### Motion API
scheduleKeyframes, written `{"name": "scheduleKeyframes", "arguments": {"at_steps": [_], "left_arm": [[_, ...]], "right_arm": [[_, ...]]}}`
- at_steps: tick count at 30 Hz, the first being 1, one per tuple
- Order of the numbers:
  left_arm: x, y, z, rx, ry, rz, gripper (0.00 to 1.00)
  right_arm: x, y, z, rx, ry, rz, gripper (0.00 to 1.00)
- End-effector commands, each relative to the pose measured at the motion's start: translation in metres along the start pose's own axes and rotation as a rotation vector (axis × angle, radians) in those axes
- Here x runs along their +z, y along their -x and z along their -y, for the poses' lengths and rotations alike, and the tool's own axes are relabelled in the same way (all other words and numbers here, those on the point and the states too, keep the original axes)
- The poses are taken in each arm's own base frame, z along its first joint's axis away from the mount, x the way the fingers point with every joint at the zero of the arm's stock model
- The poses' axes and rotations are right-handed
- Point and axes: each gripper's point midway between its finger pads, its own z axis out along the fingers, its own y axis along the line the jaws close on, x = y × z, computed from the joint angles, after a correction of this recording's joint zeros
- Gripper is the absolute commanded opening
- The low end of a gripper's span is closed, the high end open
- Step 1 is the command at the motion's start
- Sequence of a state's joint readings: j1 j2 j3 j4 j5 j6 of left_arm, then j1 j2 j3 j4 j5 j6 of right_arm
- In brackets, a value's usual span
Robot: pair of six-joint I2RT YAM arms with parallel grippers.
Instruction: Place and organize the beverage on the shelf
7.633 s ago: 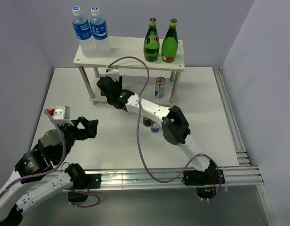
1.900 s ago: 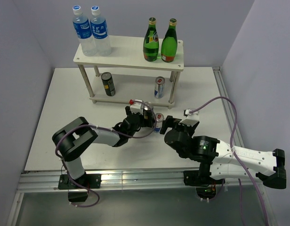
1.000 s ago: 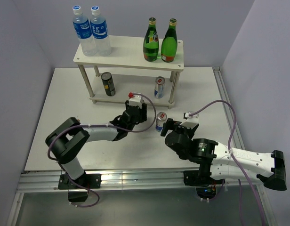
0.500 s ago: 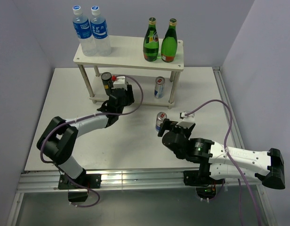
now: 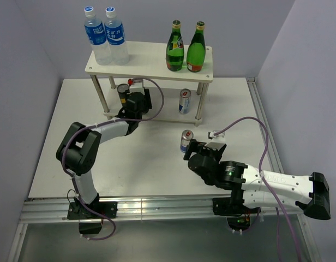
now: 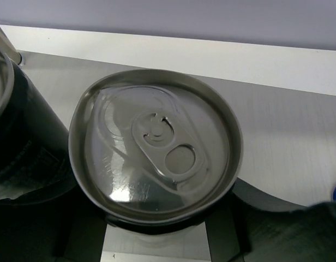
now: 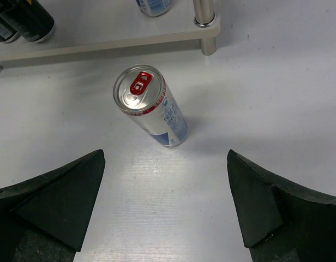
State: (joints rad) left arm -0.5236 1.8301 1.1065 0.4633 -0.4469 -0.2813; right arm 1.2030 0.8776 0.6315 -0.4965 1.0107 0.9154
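Note:
Bare board shows between the first dark can [image 5: 123, 94] [image 6: 26, 134] and the shelf's end post. My left gripper should slide toward the post next, against that can, and let go.
The white shelf [image 5: 151, 60] has two green bottles [image 5: 185, 48] on its top board. On its lower board [image 7: 102, 38] stand a dark can [image 5: 123, 94] and a slim silver-blue can [image 5: 184, 101]. My left gripper [image 5: 137, 99] reaches under the top board, shut on a second dark can [image 6: 155, 144] just right of the first dark can [image 6: 15, 142]. In the top view the gripper hides the held can. Another silver-blue can [image 7: 151, 106] stands on the table in front of the shelf. My right gripper [image 7: 165, 202] is open just short of it, touching nothing.
Two clear water bottles [image 5: 106, 35] with blue labels stand on the left of the top board. A shelf post [image 7: 203, 22] rises just beyond the loose can. A metal rail [image 5: 266, 136] runs along the table's right edge.
My left gripper has carried the dark can from the middle of the table up to the shelf's lower level, beside the other dark can. The right gripper has edged toward the loose silver-blue can.

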Motion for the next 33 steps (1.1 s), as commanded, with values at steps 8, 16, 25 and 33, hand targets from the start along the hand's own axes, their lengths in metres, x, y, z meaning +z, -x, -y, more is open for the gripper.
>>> {"name": "scheduleKeyframes", "arguments": {"at_steps": [8,16,25,33], "left_arm": [[0.007,0.054,-0.019,-0.004,0.074,0.15,0.0],[0.016,0.052,-0.041,0.002,0.123,0.148,0.0],[0.026,0.054,-0.051,0.002,0.149,0.152,0.14],[0.021,0.05,-0.05,-0.017,0.131,0.148,0.84]], "right_arm": [[0.0,0.003,0.006,0.025,-0.012,0.016,1.0],[0.002,-0.003,0.001,0.019,0.0,-0.002,1.0],[0.003,-0.009,0.005,0.02,-0.004,-0.011,1.0],[0.002,-0.011,0.009,0.026,-0.011,-0.015,1.0]]}}
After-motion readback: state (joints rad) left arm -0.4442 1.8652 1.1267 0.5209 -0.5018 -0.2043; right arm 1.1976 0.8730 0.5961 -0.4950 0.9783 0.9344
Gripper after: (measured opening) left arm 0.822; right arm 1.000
